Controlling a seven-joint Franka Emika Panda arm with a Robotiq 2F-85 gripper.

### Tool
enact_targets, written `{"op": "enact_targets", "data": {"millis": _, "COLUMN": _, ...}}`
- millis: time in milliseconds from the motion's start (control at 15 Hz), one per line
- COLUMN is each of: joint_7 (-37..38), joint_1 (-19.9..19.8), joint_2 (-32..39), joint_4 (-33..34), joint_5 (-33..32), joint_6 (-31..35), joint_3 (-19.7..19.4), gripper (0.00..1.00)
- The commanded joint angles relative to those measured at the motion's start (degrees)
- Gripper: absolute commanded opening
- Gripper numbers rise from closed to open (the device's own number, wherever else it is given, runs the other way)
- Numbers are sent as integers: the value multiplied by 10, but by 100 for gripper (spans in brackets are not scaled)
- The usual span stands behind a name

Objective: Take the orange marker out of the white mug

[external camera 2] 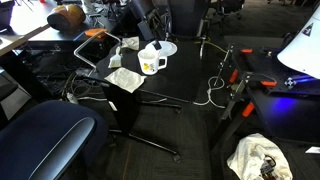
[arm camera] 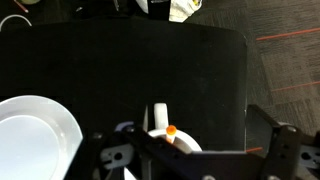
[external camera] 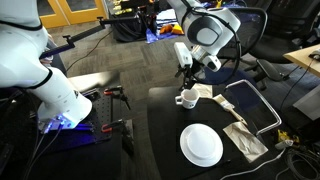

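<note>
I will move my open gripper down and slightly left in the wrist view onto the marker's orange tip (arm camera: pixel 171 130) next, because the marker's tip is closer to one spread finger.
The white mug (arm camera: pixel 160 118) sits on the black table, its handle pointing away in the wrist view. The orange marker (arm camera: pixel 171 131) stands inside it, and its orange tip shows at the rim. My gripper (arm camera: pixel 195 160) is open, with its fingers spread wide to either side of the mug, and it holds nothing. In an exterior view my gripper (external camera: pixel 185 70) hangs just above the mug (external camera: pixel 186 98). The mug (external camera 2: pixel 151 62) also shows in the other exterior view, with a yellow print on its side. The marker cannot be made out in either exterior view.
A flat round white plate (external camera: pixel 201 146) lies on the black table (external camera: pixel 165 130) near the mug, and shows at the left of the wrist view (arm camera: pixel 35 135). Crumpled cloths (external camera: pixel 243 138) lie by a metal chair frame (external camera: pixel 262 100). Office chairs and cables stand around.
</note>
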Motion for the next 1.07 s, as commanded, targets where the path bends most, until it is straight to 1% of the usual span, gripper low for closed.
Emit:
{"op": "enact_targets", "data": {"millis": 0, "joint_7": -6, "joint_1": -8, "joint_2": 33, "joint_4": 42, "joint_5": 10, "joint_6": -36, "joint_3": -3, "gripper": 100}}
{"op": "enact_targets", "data": {"millis": 933, "joint_7": 15, "joint_1": -13, "joint_2": 90, "joint_4": 91, "joint_5": 12, "joint_6": -63, "joint_3": -14, "gripper": 100}}
{"op": "enact_targets", "data": {"millis": 1000, "joint_7": 20, "joint_1": -12, "joint_2": 93, "joint_4": 94, "joint_5": 11, "joint_6": -65, "joint_3": -16, "gripper": 84}}
